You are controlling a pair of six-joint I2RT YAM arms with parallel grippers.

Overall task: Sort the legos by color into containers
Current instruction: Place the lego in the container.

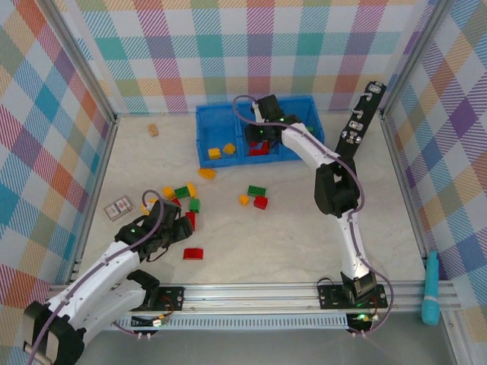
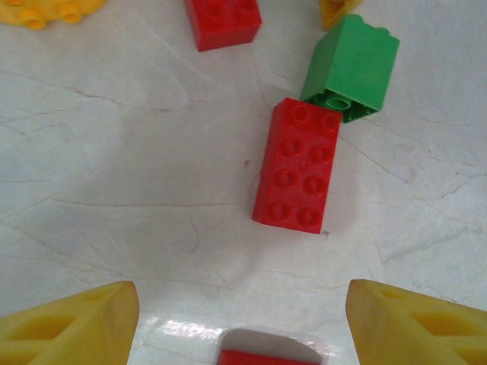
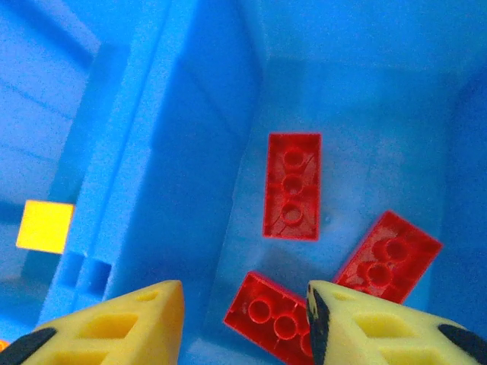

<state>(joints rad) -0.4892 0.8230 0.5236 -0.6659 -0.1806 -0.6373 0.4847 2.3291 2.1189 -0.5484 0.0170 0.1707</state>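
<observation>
The green lego (image 2: 351, 68) crowds the long red lego's far end, so my left gripper will next move outward and down, open fingers astride its near half.
The blue bin (image 1: 205, 133) stands at the back of the table. My right gripper (image 1: 262, 131) hangs over its middle compartment. In the right wrist view this gripper (image 3: 243, 323) is open with nothing between its fingers, and three red legos (image 3: 292, 185) lie upside down on the compartment floor (image 3: 365, 114). A yellow lego (image 3: 46, 226) lies in the compartment to the left. My left gripper (image 1: 179, 228) is low over the table, open and empty (image 2: 243, 323). Just ahead of it lies a long red lego (image 2: 297, 165), touching a green lego (image 2: 351, 68).
Loose red, green and yellow legos lie scattered mid-table (image 1: 256, 191), and one red one (image 1: 193, 253) is near the left arm. A small tan block (image 1: 153, 129) sits at back left, a small card-like item (image 1: 118, 207) at left. A teal tool (image 1: 431, 289) lies outside the right rail.
</observation>
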